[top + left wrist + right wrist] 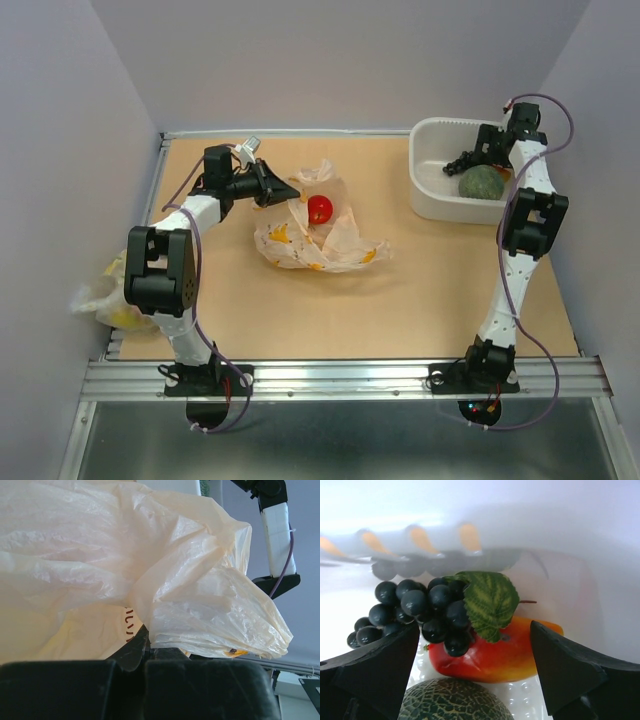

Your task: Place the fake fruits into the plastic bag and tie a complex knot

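My right gripper is open with the leaf end of the dark grapes [474, 617] between its fingers, so next it will stay low in the tub and close there.
The cream plastic bag [320, 235] with orange prints lies crumpled mid-table, a red round fruit [319, 209] showing in its open mouth. My left gripper [285, 192] is shut on the bag's left edge; in the left wrist view the film [150, 570] bunches out of the closed jaws. My right gripper [489, 162] is open inside the white tub [430, 200], above a green netted melon [482, 183]. In the right wrist view the open fingers [375, 670] flank the melon [452, 700], a red-orange mango [495, 655] and dark grapes with a leaf [427, 610]. No knot shows.
A second similar bag [110, 295] with something yellow in it sits off the table's left edge behind the left arm. Grey walls enclose the back and sides. A metal rail [340, 375] runs along the near edge.
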Motion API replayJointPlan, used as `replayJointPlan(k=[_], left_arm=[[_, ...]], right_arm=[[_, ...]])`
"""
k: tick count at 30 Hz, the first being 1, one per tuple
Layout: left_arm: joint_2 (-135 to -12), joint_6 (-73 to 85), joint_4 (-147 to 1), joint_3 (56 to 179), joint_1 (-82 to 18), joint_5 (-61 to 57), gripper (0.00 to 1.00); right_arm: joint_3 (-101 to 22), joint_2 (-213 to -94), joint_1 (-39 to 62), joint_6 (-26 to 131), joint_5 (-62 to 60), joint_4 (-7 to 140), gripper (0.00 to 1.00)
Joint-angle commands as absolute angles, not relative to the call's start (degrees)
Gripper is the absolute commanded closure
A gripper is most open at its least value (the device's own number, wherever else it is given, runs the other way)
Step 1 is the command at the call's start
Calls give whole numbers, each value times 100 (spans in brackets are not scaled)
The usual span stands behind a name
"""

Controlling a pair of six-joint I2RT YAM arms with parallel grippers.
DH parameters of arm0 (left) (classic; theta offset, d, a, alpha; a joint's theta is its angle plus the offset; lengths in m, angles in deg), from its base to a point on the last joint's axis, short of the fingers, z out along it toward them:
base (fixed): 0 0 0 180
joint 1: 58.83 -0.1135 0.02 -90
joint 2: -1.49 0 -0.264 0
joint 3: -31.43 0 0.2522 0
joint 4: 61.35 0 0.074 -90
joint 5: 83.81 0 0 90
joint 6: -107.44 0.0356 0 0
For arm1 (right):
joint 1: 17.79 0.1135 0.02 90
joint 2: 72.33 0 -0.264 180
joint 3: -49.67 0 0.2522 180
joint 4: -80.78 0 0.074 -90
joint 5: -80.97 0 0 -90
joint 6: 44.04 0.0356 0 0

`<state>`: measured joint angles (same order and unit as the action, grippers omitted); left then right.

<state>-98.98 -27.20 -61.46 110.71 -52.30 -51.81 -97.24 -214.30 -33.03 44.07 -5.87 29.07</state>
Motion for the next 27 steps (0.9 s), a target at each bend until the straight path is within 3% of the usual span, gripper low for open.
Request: replayJointPlan(k=[1, 5, 6, 8, 15, 27], left_arm=[[-9879, -2615, -6070, 11304, -5303, -5261, 100], [-9906, -2598, -6105, 11357, -5329, -5261, 100], [-9915, -2589, -6114, 11375, -5338, -5278, 100], [-9941, -2589, -6140, 11410, -5355, -5270, 100], [-9897, -2571, -6158, 11428, -5382, -5278, 100], [-9818, -2527, -6193, 11340, -5382, -5270, 100]], right_arm=[[-9734, -21507, -3326, 4525, -419, 3380, 8], [-9690, -21612, -3326, 4569, -217, 3371, 38], [-9698, -21595, -3326, 4587, -165, 3380, 50], [-9751, -21577, -3326, 4587, 10, 3389, 57], [-9778, -21165, -3326, 4499, 222, 3494, 99], [-9461, -19996, -3326, 4850, 1198, 3881, 100]])
